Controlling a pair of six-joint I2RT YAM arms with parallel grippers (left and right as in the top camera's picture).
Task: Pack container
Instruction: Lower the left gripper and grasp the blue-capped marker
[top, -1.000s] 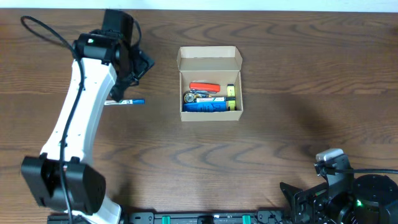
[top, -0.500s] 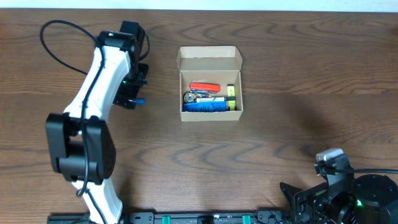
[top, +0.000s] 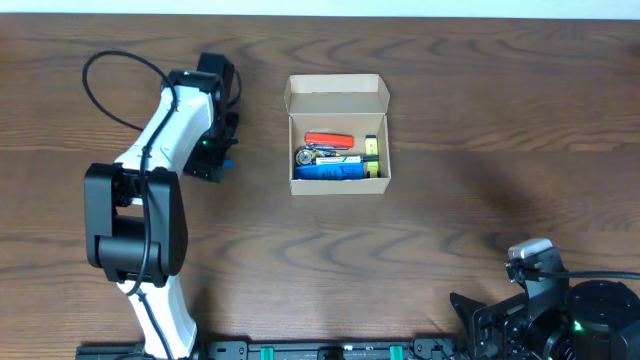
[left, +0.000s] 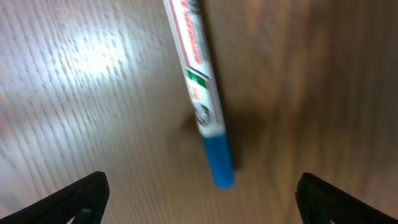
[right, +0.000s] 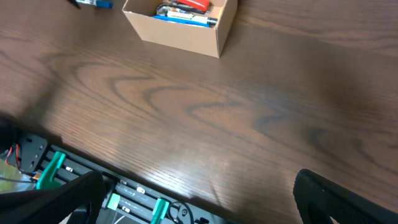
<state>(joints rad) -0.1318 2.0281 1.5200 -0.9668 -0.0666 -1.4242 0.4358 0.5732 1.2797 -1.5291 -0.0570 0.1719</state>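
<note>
The left gripper moves down onto the joint of the white marker's blue cap and white body (left: 213, 135) next and closes, since its open fingers already straddle the marker's line.
The container (top: 338, 135) is a tan cardboard box standing open mid-table, its lid flap folded back at the far side. It holds a short, thick red item (top: 329, 139), a blue item (top: 328, 172) and several other small things. Left of it lies a white marker with a blue cap (left: 202, 99), flat on the wood. My left gripper (left: 199, 202) hovers open just above it, fingers (left: 84, 196) wide either side of the cap. In the overhead view the left gripper (top: 213, 158) covers most of the marker. My right gripper (right: 199, 205) is open and holds nothing.
The right arm (top: 560, 305) rests at the table's front right corner, far from the container (right: 180, 25). A black rail with green clips (right: 93, 180) runs along the front edge. A black cable (top: 110, 75) loops off the left arm.
The left arm has folded in and brought its gripper down over the blue-capped marker, which now shows only at its tip from overhead. The right arm and the box have not moved.
</note>
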